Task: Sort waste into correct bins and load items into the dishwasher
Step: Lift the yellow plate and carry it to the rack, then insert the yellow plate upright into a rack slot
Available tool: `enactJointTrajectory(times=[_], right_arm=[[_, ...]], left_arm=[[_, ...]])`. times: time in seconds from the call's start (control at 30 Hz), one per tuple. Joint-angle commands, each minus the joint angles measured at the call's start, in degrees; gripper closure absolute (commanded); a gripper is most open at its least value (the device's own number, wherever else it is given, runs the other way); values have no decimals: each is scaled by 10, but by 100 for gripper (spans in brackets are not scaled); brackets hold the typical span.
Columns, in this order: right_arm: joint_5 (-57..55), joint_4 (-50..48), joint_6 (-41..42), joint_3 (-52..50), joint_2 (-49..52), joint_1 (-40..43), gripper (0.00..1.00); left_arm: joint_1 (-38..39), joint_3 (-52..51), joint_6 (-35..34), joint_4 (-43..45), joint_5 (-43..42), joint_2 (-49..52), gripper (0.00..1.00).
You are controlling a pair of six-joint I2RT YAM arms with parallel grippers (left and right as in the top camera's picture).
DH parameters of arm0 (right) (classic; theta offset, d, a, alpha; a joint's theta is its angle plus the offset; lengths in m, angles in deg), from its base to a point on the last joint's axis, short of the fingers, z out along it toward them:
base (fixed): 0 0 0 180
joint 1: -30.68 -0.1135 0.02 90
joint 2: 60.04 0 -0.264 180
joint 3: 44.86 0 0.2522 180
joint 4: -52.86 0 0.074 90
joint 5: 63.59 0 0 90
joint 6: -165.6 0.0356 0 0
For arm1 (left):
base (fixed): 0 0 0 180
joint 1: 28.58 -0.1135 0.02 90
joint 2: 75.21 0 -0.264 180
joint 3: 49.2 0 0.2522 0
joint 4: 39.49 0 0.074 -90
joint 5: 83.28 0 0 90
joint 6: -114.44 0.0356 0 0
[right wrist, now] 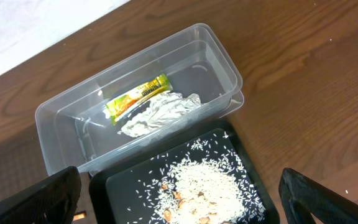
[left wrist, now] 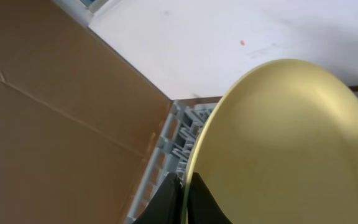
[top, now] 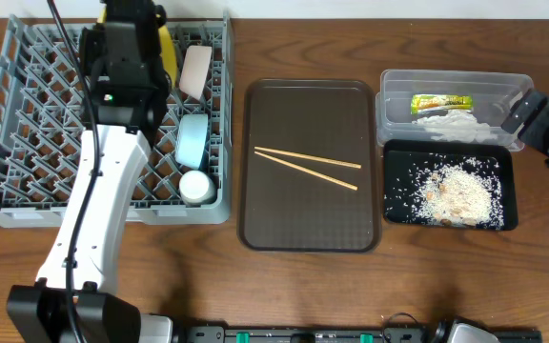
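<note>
The yellow plate is already hanging on edge above the rack (top: 36,124), so I will next move my left gripper down toward the slots beside the pale pink dish and let go of the plate's rim.
My left gripper (left wrist: 184,194) is shut on the rim of the round yellow plate (left wrist: 284,143) and holds it on edge over the back of the grey dish rack (top: 36,124); the plate (top: 167,52) shows beside the arm in the overhead view. The rack holds a white bowl (top: 196,71), a light-blue-rimmed bowl (top: 192,139) and a small white cup (top: 196,187). Two chopsticks (top: 308,165) lie on the brown tray (top: 265,219). My right gripper (right wrist: 179,199) is open and empty at the right end of the clear tub. The clear tub (right wrist: 55,124) holds the wrapper (right wrist: 137,96) and tissue (right wrist: 160,112).
The clear tub (top: 394,90) and black tray (top: 398,210) sit one behind the other at the right of the wooden table, with the right arm (top: 541,119) at their far right edge. A brown cardboard surface (left wrist: 55,112) stands to the left of the rack.
</note>
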Motion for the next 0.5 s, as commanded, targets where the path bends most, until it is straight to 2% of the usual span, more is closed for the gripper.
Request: enactJointTrajectory(times=[0.0, 0.17, 0.47], right_arm=[[-2, 1, 5, 7, -4, 2, 1], [-2, 1, 5, 7, -4, 2, 1], [-2, 1, 5, 7, -4, 2, 1]], left_arm=[[-24, 1, 54, 13, -13, 1, 93], [-37, 1, 91, 17, -41, 14, 93], [-37, 1, 140, 75, -42, 88, 93]])
